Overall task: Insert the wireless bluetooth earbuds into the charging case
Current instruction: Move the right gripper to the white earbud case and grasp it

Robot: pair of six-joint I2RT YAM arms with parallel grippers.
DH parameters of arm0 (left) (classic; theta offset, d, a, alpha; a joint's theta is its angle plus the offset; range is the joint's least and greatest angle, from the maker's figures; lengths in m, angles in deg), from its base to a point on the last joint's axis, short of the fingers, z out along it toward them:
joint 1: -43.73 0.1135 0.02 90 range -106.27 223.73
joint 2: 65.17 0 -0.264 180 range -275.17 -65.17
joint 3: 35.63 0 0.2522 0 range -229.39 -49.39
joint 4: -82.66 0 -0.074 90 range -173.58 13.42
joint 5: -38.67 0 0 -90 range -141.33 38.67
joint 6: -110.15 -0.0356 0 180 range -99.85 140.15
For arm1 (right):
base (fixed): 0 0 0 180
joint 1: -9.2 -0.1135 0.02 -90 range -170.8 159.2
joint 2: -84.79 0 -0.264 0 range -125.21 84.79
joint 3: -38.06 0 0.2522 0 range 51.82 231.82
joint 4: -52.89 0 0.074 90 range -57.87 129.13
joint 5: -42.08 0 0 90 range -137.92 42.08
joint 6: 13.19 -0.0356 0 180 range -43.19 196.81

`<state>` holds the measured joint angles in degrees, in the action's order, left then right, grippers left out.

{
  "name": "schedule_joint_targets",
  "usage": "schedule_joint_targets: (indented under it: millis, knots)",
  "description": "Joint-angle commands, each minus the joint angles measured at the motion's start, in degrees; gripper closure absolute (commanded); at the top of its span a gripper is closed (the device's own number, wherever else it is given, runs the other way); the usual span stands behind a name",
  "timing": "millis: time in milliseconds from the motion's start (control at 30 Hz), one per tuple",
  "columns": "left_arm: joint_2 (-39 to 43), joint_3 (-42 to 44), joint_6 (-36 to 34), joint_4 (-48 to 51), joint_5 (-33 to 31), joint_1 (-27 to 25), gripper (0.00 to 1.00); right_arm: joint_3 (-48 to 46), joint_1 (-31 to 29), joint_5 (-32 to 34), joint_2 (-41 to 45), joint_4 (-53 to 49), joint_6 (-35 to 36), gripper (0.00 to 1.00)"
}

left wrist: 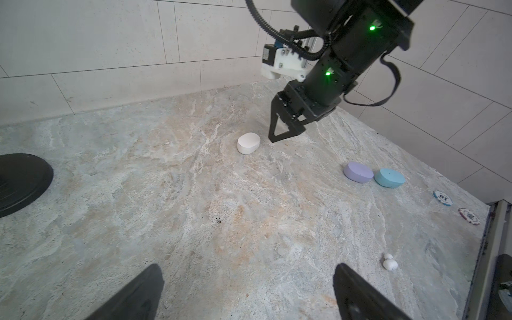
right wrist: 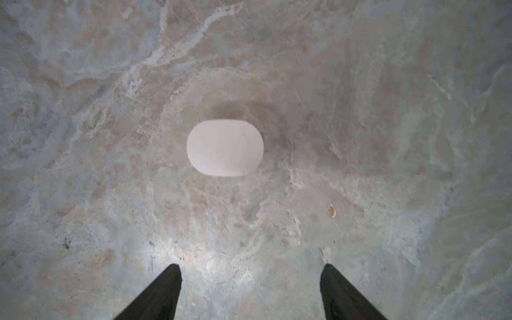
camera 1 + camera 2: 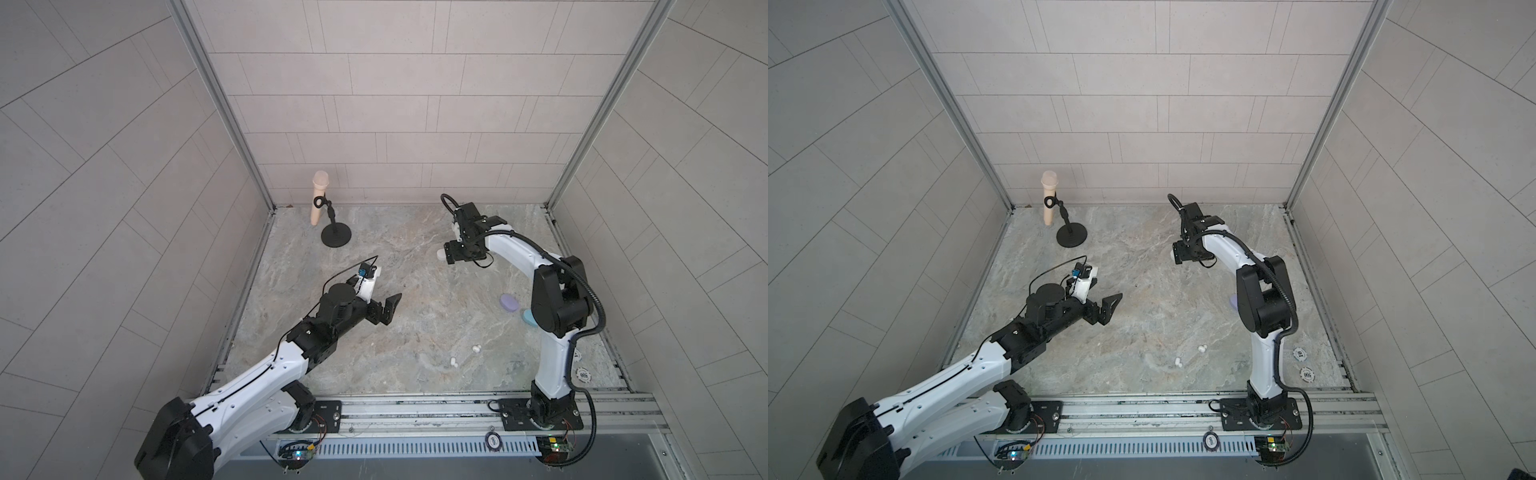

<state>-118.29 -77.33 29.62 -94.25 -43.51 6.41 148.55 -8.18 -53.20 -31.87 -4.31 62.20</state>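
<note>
The white case lies below my right gripper toward the microphone stand, so the gripper moves that way and down next, open fingers astride the case's rounded ends.
A white charging case (image 2: 225, 147) lies lid-down-flat on the marble floor, smooth and closed on top. My right gripper (image 2: 250, 270) hangs just above and beside it, open, with nothing between its fingers; the left wrist view shows the right gripper (image 1: 274, 138) a little to one side of the white case (image 1: 248, 142). Two white earbuds (image 3: 476, 348) (image 3: 454, 362) lie apart near the front; one white bud (image 1: 390, 261) shows in the left wrist view. My left gripper (image 1: 246, 270) is open and empty, hovering at centre-left, far from the case.
A lilac case (image 1: 358, 172) and a light blue case (image 1: 389, 178) lie side by side near the right arm. Two poker chips (image 3: 1300, 354) (image 3: 1307, 374) sit at the right edge. A microphone on a black stand (image 3: 336, 239) is at the back left.
</note>
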Motion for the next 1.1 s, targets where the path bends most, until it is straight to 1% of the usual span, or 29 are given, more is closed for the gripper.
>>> schedule_joint_targets:
  millis: [0,100,233,467,733,1067]
  knots:
    - [-0.53,0.60,2.24,-0.81,2.21,0.49,0.00,6.88,-0.45,1.70,-4.50,-4.65,2.56,0.17]
    - [-1.42,1.02,3.58,-1.79,3.06,0.76,0.00,12.82,-0.63,2.28,-9.36,-6.62,2.75,0.17]
    - [-2.14,1.65,5.09,-3.34,4.20,2.10,0.00,19.41,-0.72,1.41,-14.52,-9.22,3.25,0.16]
    - [-4.09,1.31,5.29,-3.99,5.72,3.76,0.00,25.39,-1.07,1.67,-19.68,-11.59,3.84,0.16]
    - [-4.71,1.14,5.20,-3.83,6.04,4.31,0.00,28.20,-1.25,0.82,-22.73,-12.73,3.85,0.19]
    - [-5.15,0.96,5.29,-3.90,5.99,4.70,0.00,27.90,-1.33,1.14,-23.01,-12.66,3.12,0.33]
